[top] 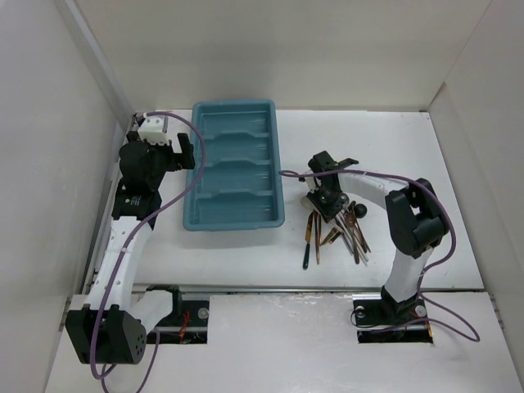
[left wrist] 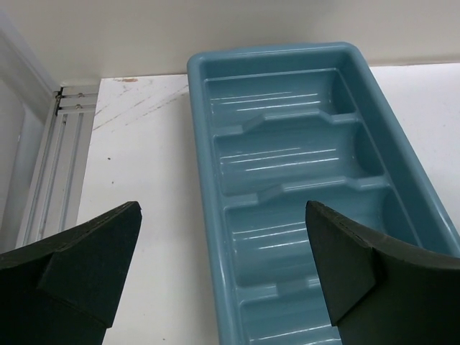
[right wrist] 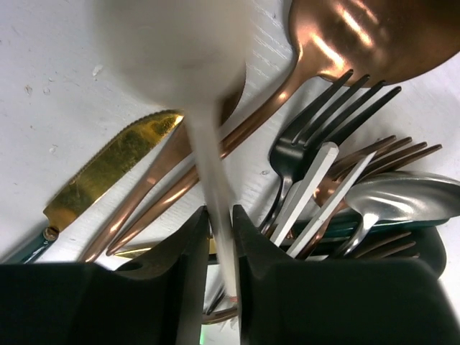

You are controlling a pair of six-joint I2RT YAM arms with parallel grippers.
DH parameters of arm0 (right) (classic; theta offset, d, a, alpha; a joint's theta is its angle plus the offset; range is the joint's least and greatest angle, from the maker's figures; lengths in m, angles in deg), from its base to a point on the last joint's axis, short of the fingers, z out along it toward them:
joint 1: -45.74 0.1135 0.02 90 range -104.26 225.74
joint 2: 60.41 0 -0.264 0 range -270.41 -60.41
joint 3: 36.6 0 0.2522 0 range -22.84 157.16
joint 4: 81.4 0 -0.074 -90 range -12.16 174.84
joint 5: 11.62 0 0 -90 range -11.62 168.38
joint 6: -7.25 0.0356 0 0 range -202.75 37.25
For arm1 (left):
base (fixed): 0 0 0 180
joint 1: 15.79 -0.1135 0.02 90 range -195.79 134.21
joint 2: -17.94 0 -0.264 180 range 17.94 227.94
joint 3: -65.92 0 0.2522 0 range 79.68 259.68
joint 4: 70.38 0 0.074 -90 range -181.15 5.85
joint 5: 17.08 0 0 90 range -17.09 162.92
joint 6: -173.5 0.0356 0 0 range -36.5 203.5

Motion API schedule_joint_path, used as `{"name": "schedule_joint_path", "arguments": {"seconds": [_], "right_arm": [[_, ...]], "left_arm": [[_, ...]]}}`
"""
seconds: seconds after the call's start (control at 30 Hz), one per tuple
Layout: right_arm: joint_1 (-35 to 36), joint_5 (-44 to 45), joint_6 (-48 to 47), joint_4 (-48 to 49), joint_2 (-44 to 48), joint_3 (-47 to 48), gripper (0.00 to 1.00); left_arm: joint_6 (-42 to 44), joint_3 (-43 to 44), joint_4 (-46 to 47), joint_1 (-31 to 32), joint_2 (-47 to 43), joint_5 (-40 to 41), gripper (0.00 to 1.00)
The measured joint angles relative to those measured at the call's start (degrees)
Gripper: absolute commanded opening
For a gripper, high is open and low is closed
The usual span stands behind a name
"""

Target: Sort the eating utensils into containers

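Observation:
My right gripper should next move up, carry the white spoon across, turn and lower it into the teal tray's section nearest my base (top: pixel 235 210), which is empty.
The teal tray (top: pixel 196 176) lies left of centre and its four compartments are empty. My left gripper (top: pixel 184 152) is open and empty at the tray's left rim; in the left wrist view the gripper (left wrist: pixel 223 215) straddles that rim (left wrist: pixel 199 144). My right gripper (top: pixel 328 199) is shut on the handle of a white spoon (right wrist: pixel 210 162), just above the pile of utensils (top: pixel 336 233). Under the right gripper (right wrist: pixel 220 217) lie a copper spoon (right wrist: pixel 374 29), a black fork (right wrist: pixel 316 136), a gold knife (right wrist: pixel 108 169), a silver spoon (right wrist: pixel 402 198) and white sticks (right wrist: pixel 309 194).
White walls enclose the table on the left, back and right. A metal rail (left wrist: pixel 61 165) runs along the table's left edge. A purple cable (top: pixel 295 173) hangs from the right arm near the tray's right side.

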Motion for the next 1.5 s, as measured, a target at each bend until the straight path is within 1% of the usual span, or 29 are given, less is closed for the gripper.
{"name": "schedule_joint_path", "arguments": {"seconds": [0.03, 0.13, 0.17, 0.37, 0.5, 0.6, 0.7, 0.77, 0.83, 0.93, 1.03, 1.07, 1.1, 1.13, 1.2, 1.3, 1.33, 1.43, 1.47, 1.5], "right_arm": [[0.02, 0.0, 0.0, 0.2, 0.0, -0.04, 0.16], [0.0, 0.11, 0.02, 0.74, 0.0, -0.07, 0.08], [0.04, 0.15, 0.0, 0.83, 0.0, -0.07, 0.0], [0.79, 1.99, 0.0, 0.57, 0.68, -0.04, 0.0], [1.86, 5.44, -0.02, -1.4, 5.53, 1.97, 0.0], [3.56, 9.55, -1.25, -1.9, 10.29, 7.26, 0.0], [8.63, 13.51, -4.48, -0.02, 12.7, 16.22, 0.0], [13.07, 14.67, -7.61, 1.84, 10.84, 22.27, 0.0], [17.44, 14.99, -10.78, 3.48, 6.34, 28.28, 0.0], [22.84, 14.32, -15.15, 6.8, -1.11, 32.04, 0.0], [26.32, 10.97, -18.08, 7.13, -7.3, 31.56, 0.09], [26.91, 9.53, -18.69, 7.28, -8.59, 30.91, 0.14], [27.26, 8.2, -19.1, 7.3, -9.33, 30.16, 0.27], [27.45, 6.93, -19.47, 7.3, -9.68, 29.24, 0.35], [27.65, 5.07, -20.02, 7.23, -9.64, 28.09, 0.6], [27.65, 3.5, -20.44, 8.63, -9.07, 27.78, 0.71], [27.65, 3.56, -20.13, 9.38, -8.33, 27.21, 0.78], [27.19, 3.98, -17.66, 10.95, -4.24, 24.35, 0.79], [26.56, 3.17, -16.17, 11.54, -2.4, 22.95, 0.77], [25.42, 2.1, -14.25, 11.91, 0.11, 21.35, 0.73]], "left_arm": [[0.02, 0.0, 0.02, 0.0, 0.0, 0.24, 0.96], [0.22, 0.0, 0.07, 0.0, 0.0, 1.31, 0.96], [0.26, 0.0, 0.09, 0.0, 0.0, 1.6, 0.96], [0.74, 0.0, 0.5, 0.0, 0.0, 2.56, 0.96], [0.74, 0.0, 0.5, 0.0, 0.0, 3.56, 0.96], [0.35, 0.0, 0.5, 0.0, 0.0, 5.22, 0.96], [-1.51, 0.0, 0.44, 0.0, 0.0, 8.09, 0.95], [-3.28, 0.02, 0.13, 0.02, 0.09, 11.02, 0.94], [-5.07, 0.44, -1.31, 0.02, 0.31, 13.79, 0.93], [-7.61, 1.33, -3.45, 0.0, 0.7, 18.8, 0.9], [-10.25, 1.88, -5.46, 0.0, 0.63, 24.11, 0.88], [-11.06, 2.01, -6.1, 0.0, 0.63, 25.44, 0.88], [-11.72, 2.03, -6.67, 0.0, 0.63, 26.36, 0.88], [-12.37, 2.03, -7.21, 0.0, 0.63, 27.17, 0.88], [-13.68, 2.03, -8.46, 0.0, 0.63, 28.11, 0.87], [-15.04, 1.97, -9.86, 0.02, 0.63, 28.09, 0.87], [-15.26, 1.9, -10.25, 0.0, 0.66, 27.85, 0.85], [-14.56, 1.42, -10.62, 0.0, 1.92, 25.11, 0.78], [-13.79, 1.38, -10.84, -0.04, 2.86, 22.69, 0.76], [-12.92, 1.27, -10.99, -0.04, 4.44, 20.15, 0.74]]}}
